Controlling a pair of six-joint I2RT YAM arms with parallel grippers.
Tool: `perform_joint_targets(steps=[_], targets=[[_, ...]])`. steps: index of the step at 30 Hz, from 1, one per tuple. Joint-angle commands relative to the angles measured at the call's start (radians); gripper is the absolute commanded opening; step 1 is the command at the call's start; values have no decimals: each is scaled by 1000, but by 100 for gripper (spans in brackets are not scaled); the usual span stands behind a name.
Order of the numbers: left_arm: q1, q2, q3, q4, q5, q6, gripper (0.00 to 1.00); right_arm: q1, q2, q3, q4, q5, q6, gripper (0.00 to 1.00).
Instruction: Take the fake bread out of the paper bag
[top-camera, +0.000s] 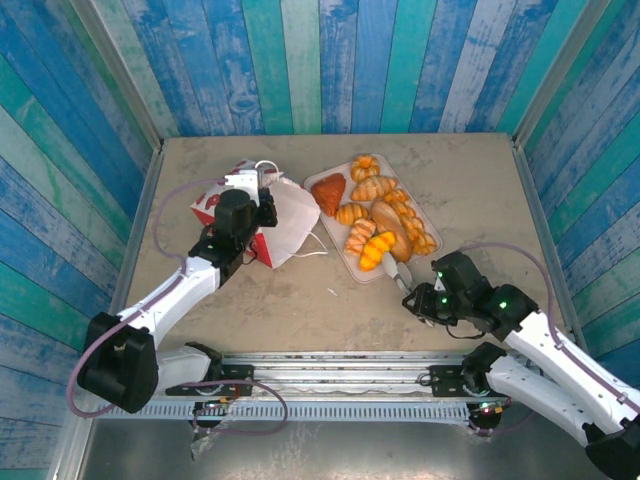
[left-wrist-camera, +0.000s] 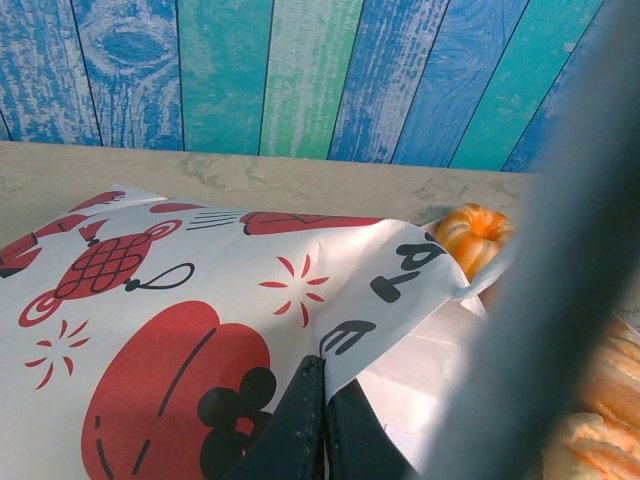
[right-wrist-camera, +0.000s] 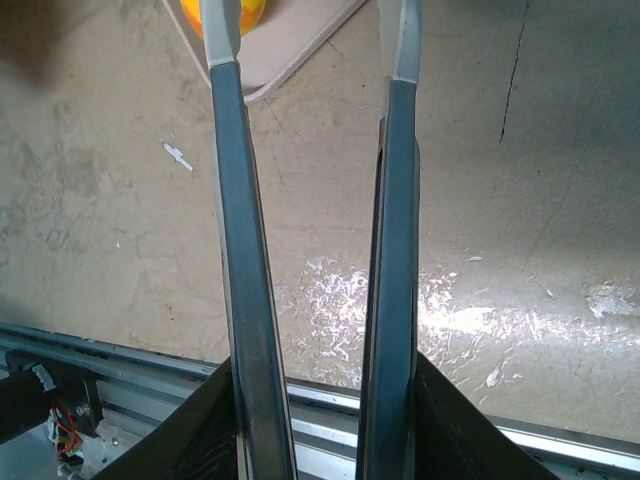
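The bag (top-camera: 290, 228) lies sideways, so next I will swing my left gripper away from the tray, tipping the bag upright, then release the paper edge between its fingers.
The paper bag (top-camera: 290, 228) lies on its side left of centre, white with red and black prints (left-wrist-camera: 180, 340). My left gripper (top-camera: 265, 208) is shut on the bag's paper edge (left-wrist-camera: 325, 372), its two dark fingers pinching the sheet. Several pieces of fake bread (top-camera: 375, 215) lie on a pale-pink tray (top-camera: 350, 255) to the right of the bag, among them a reddish-brown triangle (top-camera: 329, 193). An orange pastry (left-wrist-camera: 475, 235) shows just past the bag's edge. My right gripper (top-camera: 403, 283) hovers by the tray's near corner, open (right-wrist-camera: 312, 40), with bare table between its fingers.
The tray's near corner (right-wrist-camera: 300, 50) with an orange pastry (right-wrist-camera: 225, 10) on it lies just beyond my right fingertips. Blue and green plank walls enclose the table on three sides. A metal rail (top-camera: 330, 365) runs along the near edge.
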Motion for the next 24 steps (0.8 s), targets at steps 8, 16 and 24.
perform_joint_targets(steps=[8,16,24], targets=[[-4,10,20,-4,12,-1,6,-6,20,109,-70,26,-54,40],[-4,7,21,-5,13,0,6,-6,74,161,-95,14,-77,38],[-3,-17,52,-50,9,-23,6,-6,112,241,-155,31,-105,38]])
